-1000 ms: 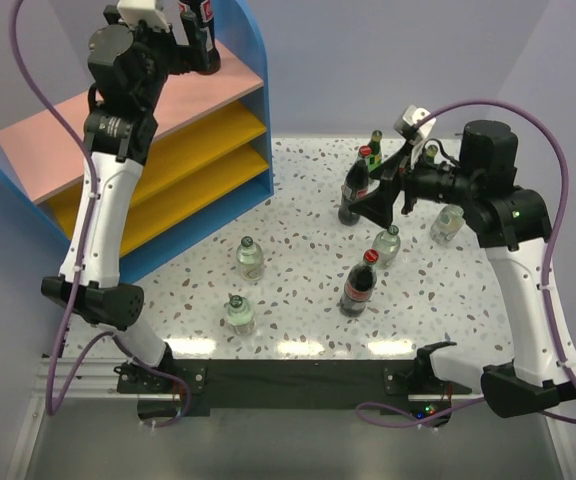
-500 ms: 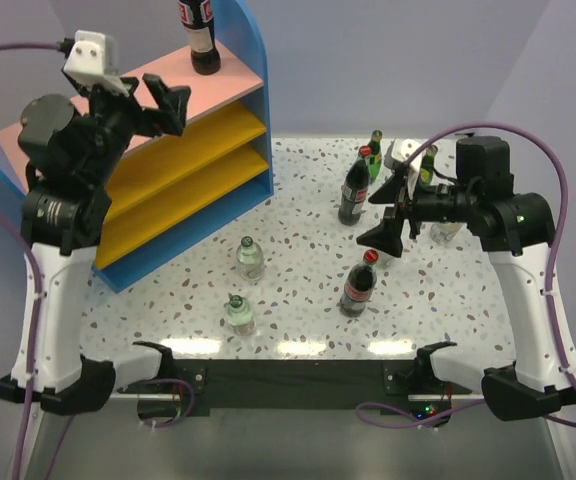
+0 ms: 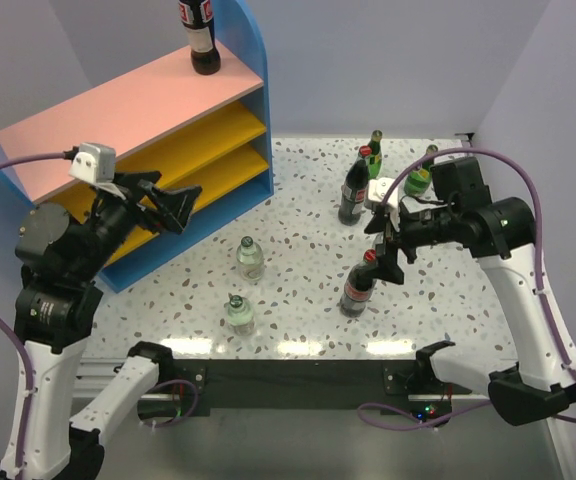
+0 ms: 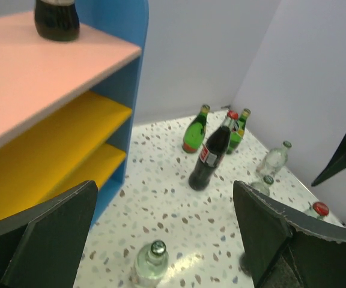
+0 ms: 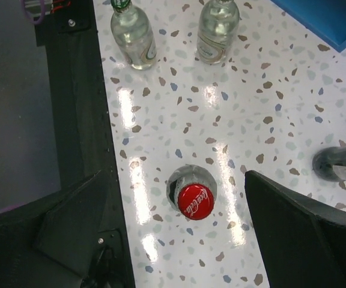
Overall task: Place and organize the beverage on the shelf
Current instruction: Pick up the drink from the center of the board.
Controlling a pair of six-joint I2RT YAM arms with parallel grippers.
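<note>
My right gripper should go left in the top view and down onto the neck of the clear bottle nearer the shelf, as that clear bottle is upright.
The shelf (image 3: 118, 110) stands at the far left, with blue sides, a pink top and yellow boards. One cola bottle (image 3: 200, 40) stands on its pink top (image 4: 41, 78). My left gripper (image 3: 183, 205) hangs open and empty in front of the shelf, jaws wide in the left wrist view (image 4: 164, 192). My right gripper (image 3: 386, 250) is open right above a red-capped cola bottle (image 5: 195, 201), one finger on each side, not touching it. A second cola bottle (image 3: 353, 190), two green glass bottles (image 4: 195, 130) (image 4: 238, 131) and clear bottles (image 3: 250, 258) (image 3: 238, 312) stand on the table.
Two more clear bottles (image 4: 275, 159) (image 4: 260, 185) stand near the right wall, behind my right arm. The black rail (image 3: 298, 375) runs along the table's near edge. Grey walls close the back and right sides.
My left arm has drawn back and down from the shelf top, leaving the cola bottle there. My right gripper has moved nearer, from the far bottles to above the front cola bottle.
</note>
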